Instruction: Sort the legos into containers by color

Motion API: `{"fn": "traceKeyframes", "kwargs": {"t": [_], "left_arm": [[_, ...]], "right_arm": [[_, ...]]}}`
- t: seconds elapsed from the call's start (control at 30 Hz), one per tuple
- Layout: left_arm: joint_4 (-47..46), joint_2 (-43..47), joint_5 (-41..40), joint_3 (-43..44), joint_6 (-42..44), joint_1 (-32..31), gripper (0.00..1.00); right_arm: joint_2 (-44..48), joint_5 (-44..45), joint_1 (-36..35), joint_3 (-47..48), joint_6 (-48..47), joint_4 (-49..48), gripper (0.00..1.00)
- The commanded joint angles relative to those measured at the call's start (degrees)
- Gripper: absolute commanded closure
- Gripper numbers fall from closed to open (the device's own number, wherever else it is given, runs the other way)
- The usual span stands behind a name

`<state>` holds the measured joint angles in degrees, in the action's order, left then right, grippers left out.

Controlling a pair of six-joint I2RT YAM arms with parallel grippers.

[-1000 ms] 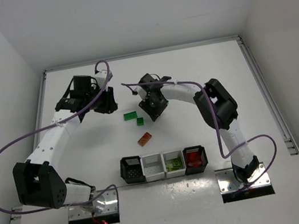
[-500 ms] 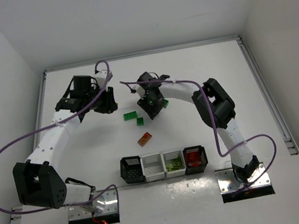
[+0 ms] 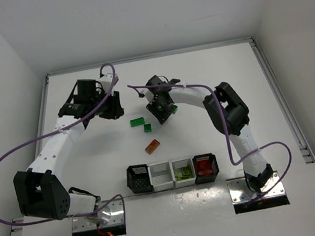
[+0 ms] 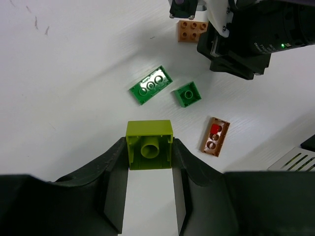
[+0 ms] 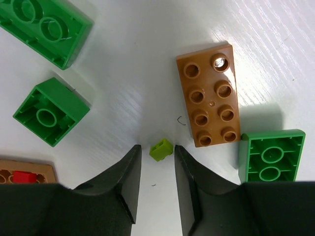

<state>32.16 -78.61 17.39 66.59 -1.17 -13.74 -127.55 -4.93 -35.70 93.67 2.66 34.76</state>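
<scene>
Back from my left gripper, to its right in the top view, is the white bin with yellow-green pieces: I will carry the matching lego over it and release.
My left gripper (image 4: 149, 147) is shut on a yellow-green lego (image 4: 149, 140), held above the table at the back left (image 3: 113, 110). My right gripper (image 5: 157, 149) is down at the table with its jaws open on either side of a tiny yellow-green lego (image 5: 161, 149); a small gap shows on the left. Around it lie an orange-brown lego (image 5: 211, 101) and three dark green legos (image 5: 272, 155) (image 5: 50, 111) (image 5: 42, 27). An orange-brown plate carrying a red piece (image 3: 153, 146) lies nearer the containers (image 3: 161, 176).
The row of bins stands at the near edge: a black one (image 3: 138, 179), two white ones, one of them (image 3: 183, 172) holding yellow-green pieces, and a black one (image 3: 205, 167) holding red. The right arm's wrist (image 4: 246, 39) hangs close above the loose bricks.
The right gripper's jaws have narrowed around the tiny yellow-green lego, and the wrist shifted slightly. The left arm has not moved.
</scene>
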Motion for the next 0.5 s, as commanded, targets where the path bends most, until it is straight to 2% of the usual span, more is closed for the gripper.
{"fn": "traceKeyframes", "kwargs": {"t": [0.0,0.13,0.3,0.33,0.47], "left_arm": [[-2.02,2.49,0.98,0.03,-0.68,0.73,0.83],[-2.02,2.5,0.45,-0.49,-0.68,0.73,0.83],[-2.02,3.63,0.45,-1.02,-0.68,0.73,0.83],[-2.02,3.64,0.45,-1.02,-0.68,1.25,0.83],[-2.02,4.69,-0.07,-1.02,-0.68,1.26,0.83]], "right_arm": [[-0.95,0.09,0.37,-2.0,-0.11,1.1,0.66],[-0.95,0.09,0.37,-3.14,-0.11,0.57,0.74],[1.23,-0.43,0.37,-4.28,-0.11,0.57,0.89],[1.25,-0.43,0.37,-5.07,-0.11,0.57,0.89],[10.7,-1.75,0.37,-9.28,-0.11,-0.74,0.95]]}}
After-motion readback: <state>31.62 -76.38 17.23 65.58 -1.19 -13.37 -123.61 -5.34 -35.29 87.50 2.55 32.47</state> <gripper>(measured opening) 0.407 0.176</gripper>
